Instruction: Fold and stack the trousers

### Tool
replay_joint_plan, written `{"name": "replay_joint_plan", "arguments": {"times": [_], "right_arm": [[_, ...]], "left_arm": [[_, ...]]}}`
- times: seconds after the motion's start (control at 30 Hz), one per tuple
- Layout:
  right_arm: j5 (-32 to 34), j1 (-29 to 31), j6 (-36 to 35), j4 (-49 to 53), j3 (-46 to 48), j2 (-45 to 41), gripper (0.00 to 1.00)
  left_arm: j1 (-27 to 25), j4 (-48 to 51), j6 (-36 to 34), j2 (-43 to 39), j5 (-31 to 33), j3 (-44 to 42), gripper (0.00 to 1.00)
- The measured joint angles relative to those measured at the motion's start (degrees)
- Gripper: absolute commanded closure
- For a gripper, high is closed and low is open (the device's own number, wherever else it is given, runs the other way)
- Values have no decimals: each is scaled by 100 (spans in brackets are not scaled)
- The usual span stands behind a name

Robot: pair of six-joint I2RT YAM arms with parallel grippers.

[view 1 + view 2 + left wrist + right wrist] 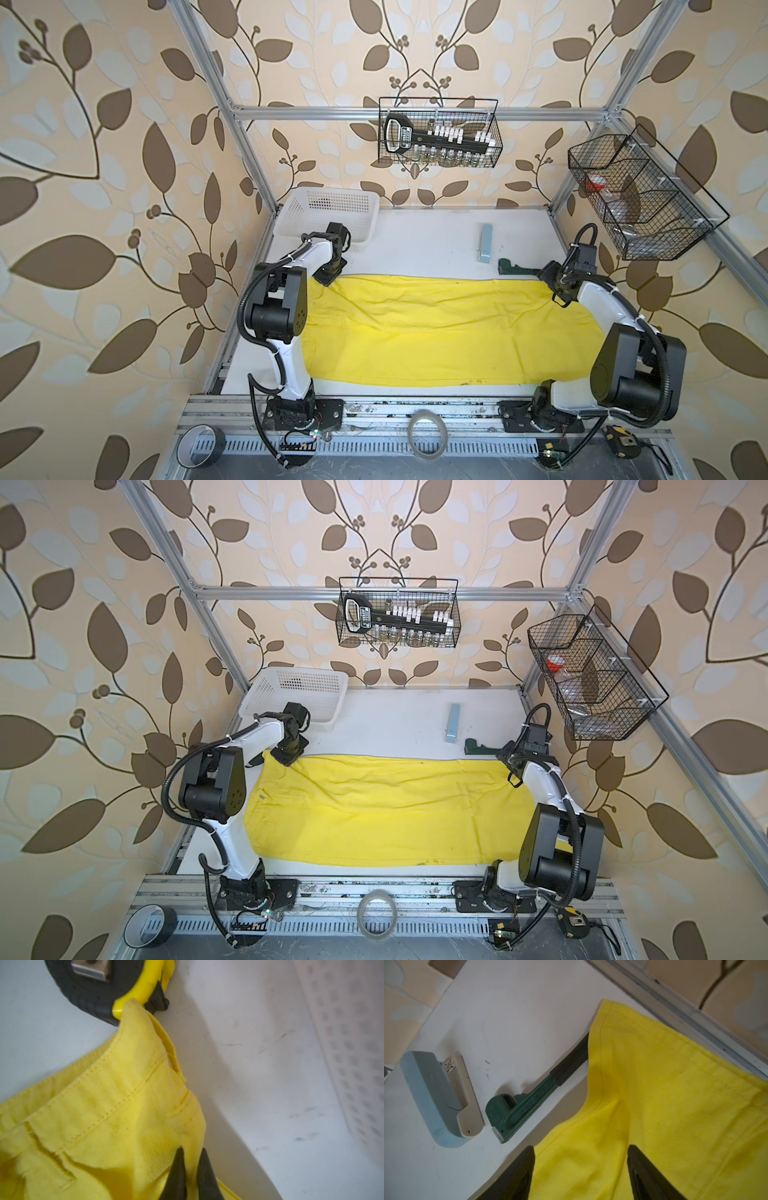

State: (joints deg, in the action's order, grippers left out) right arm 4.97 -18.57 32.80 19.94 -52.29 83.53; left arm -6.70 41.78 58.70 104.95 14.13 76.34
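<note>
The robot's right gripper will go down beside the green pipe wrench with its open fingers on both sides of the leg end's far edge and close, since that edge is below the gripper.
The yellow trousers lie spread flat across the white table, folded lengthwise, waist end at the left. My left gripper is shut on a pinch of fabric at the far waistband corner. At the far right corner of the trousers, my right gripper stands open. Its fingers are set wide on either side of a raised fold of cloth near the hem.
A white basket stands at the back left, just behind the left gripper. A black and yellow tape measure touches the waistband corner. A green pipe wrench and a blue-grey tool lie behind the right corner. Tape rolls sit on the front rail.
</note>
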Motion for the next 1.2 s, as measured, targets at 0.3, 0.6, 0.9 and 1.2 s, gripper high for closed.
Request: {"name": "replay_joint_plan", "arguments": {"times": [0.3,0.6,0.9,1.2], "right_arm": [[256,52,293,-9,-608,1091,38],[407,516,385,-22,-763,1628,47],[553,785,404,-24,-1025,2065,52],[420,831,450,-26,-1121,2166,48]], "left_arm": [[-87,4,-522,-1609,-389,-870,100],[-125,186,-909,-3071,-426,-1858,100],[-125,212,-1036,-3320,-483,-2332,100],[-125,306,-1172,-3622,-476,-2544,100]]}}
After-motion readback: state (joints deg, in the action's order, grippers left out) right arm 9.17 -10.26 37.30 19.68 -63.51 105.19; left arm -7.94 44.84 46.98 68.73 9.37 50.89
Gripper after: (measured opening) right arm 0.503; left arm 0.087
